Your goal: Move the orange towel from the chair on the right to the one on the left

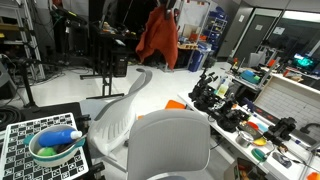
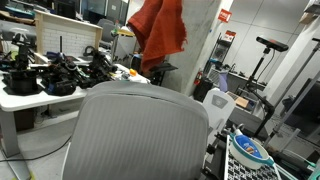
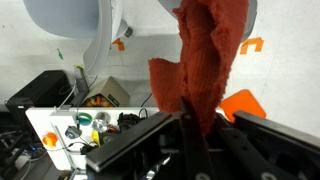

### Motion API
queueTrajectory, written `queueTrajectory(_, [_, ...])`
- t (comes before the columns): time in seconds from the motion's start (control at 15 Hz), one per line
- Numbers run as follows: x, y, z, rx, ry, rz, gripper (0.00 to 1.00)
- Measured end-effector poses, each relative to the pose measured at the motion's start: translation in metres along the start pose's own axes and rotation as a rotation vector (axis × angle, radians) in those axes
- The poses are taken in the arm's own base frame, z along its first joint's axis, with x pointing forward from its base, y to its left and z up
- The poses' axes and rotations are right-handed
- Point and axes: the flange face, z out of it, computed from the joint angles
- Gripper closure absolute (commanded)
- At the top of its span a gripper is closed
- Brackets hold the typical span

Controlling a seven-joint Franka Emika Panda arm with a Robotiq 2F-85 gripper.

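I will lower the towel (image 3: pixel 205 60), which is still hanging above the chair back nearer the bowl, onto its top edge and let go of the cloth, since that chair back is below my gripper.
The orange towel (image 1: pixel 157 36) hangs in the air well above the floor, bunched at its top, and shows in both exterior views (image 2: pixel 160 35). My gripper (image 1: pixel 166 6) is at the towel's upper end, mostly cut off by the frame's top edge. In the wrist view the gripper (image 3: pixel 203 120) is shut on the orange towel (image 3: pixel 205 60), with cloth pinched between the dark fingers (image 3: pixel 186 125). A grey chair (image 1: pixel 166 145) stands in the foreground, and a second grey chair (image 1: pixel 124 108) is beside it. A grey chair back (image 2: pixel 135 130) fills the lower middle of an exterior view.
A long table with black tools (image 1: pixel 215 95) runs along one side; it also shows in an exterior view (image 2: pixel 50 75). A bowl with small items (image 1: pixel 55 148) sits on a checkered board. Stands and cables (image 1: pixel 100 60) crowd the background. An orange flat piece (image 3: pixel 246 103) lies below.
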Motion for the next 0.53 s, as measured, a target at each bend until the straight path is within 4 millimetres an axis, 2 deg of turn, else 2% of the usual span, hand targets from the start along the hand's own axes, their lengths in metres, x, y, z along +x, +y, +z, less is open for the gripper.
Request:
queueTrajectory(0.27, [0.007, 0.003, 0.054, -0.027, -0.079, 0.005, 0.99])
queueTrajectory(0.53, [-0.001, -0.013, 0.111, -0.05, -0.172, -0.024, 0.99])
